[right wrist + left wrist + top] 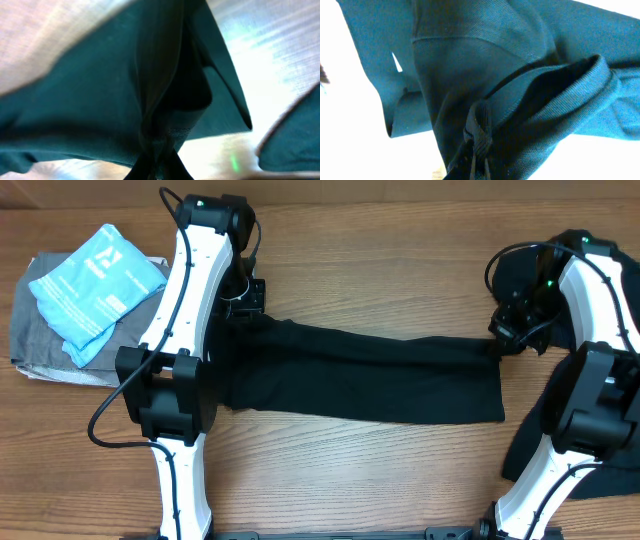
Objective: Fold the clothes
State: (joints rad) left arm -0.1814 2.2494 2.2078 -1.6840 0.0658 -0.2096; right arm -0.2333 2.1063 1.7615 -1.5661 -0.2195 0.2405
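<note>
The ribbed edge of the black garment hangs raised above the lying layer of the black garment. I will lower my left gripper onto that layer's end by the grey garment and let go of the ribbed edge.
A black garment (pixel 360 375) of the clothes is stretched across the middle of the table between both arms. My left gripper (pixel 248 302) is shut on its left end, a ribbed edge bunched between the jaws (pixel 479 131). At the garment's right end, my right gripper (pixel 502 332) is shut on pinched dark fabric (pixel 160 125). More black clothes lie under the right arm: one piece at the back right (pixel 520 275), another at the front right (pixel 600 480).
A light blue plastic packet (pixel 95 285) rests on a grey folded garment (pixel 40 340) at the far left. Both arms' bases stand near the table's front edge, left (pixel 170 395) and right (pixel 590 405).
</note>
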